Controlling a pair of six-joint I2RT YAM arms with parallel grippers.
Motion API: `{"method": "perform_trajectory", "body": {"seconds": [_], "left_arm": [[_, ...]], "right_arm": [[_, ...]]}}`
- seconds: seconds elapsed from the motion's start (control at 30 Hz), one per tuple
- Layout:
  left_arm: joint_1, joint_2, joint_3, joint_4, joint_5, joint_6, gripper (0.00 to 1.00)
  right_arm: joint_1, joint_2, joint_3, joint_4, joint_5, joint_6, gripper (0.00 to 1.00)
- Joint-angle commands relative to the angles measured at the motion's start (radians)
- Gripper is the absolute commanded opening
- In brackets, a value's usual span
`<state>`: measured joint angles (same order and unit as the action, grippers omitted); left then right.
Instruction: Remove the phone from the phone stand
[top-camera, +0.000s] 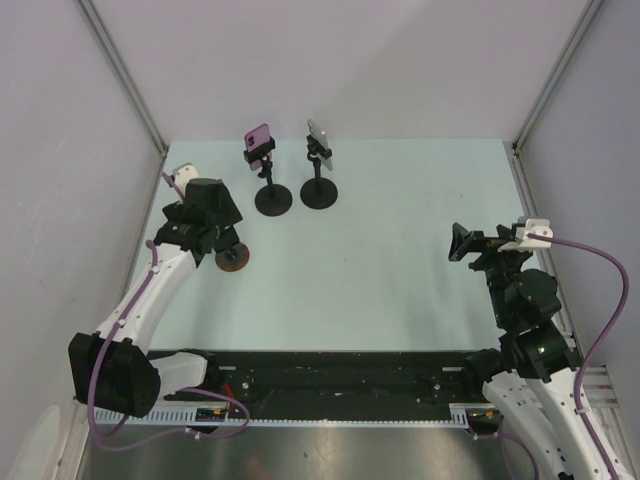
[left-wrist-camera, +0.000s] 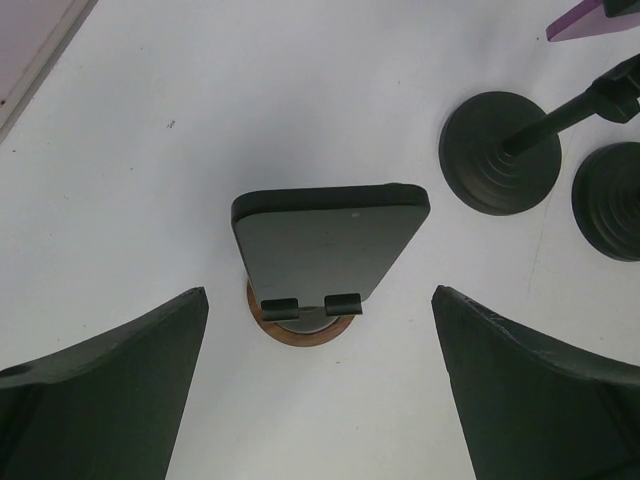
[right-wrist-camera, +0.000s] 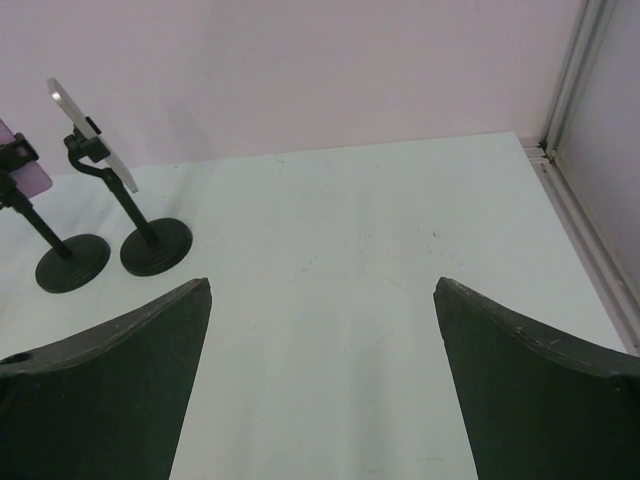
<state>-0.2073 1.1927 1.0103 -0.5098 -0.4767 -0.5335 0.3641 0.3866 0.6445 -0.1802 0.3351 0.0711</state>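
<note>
The robot's left gripper will next move down and outward until its open fingers are on either side of the dark phone's top edge.
A dark phone (left-wrist-camera: 330, 235) leans on a small stand with a round wooden base (left-wrist-camera: 305, 338), held by two black hooks at its lower edge. In the top view only the stand's base (top-camera: 233, 260) shows, under my left arm. My left gripper (left-wrist-camera: 320, 292) is open, its fingers apart on either side of the phone and above it, touching nothing; it also shows in the top view (top-camera: 215, 232). My right gripper (top-camera: 462, 243) is open and empty over bare table at the right; it also shows in the right wrist view (right-wrist-camera: 322, 285).
Two black pole stands stand at the back centre. One holds a pink phone (top-camera: 258, 137), the other a silver phone (top-camera: 320, 145). Their round bases (left-wrist-camera: 500, 152) lie close to the right of the dark phone. Enclosure walls ring the table.
</note>
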Motion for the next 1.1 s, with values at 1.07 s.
{"method": "perform_trajectory", "body": {"seconds": [1.07], "left_arm": [[0.034,0.116,-0.044,0.215,-0.117,0.007,1.00]], "right_arm": [[0.079,0.084,0.006,0.013,0.024,-0.068,1.00]]}}
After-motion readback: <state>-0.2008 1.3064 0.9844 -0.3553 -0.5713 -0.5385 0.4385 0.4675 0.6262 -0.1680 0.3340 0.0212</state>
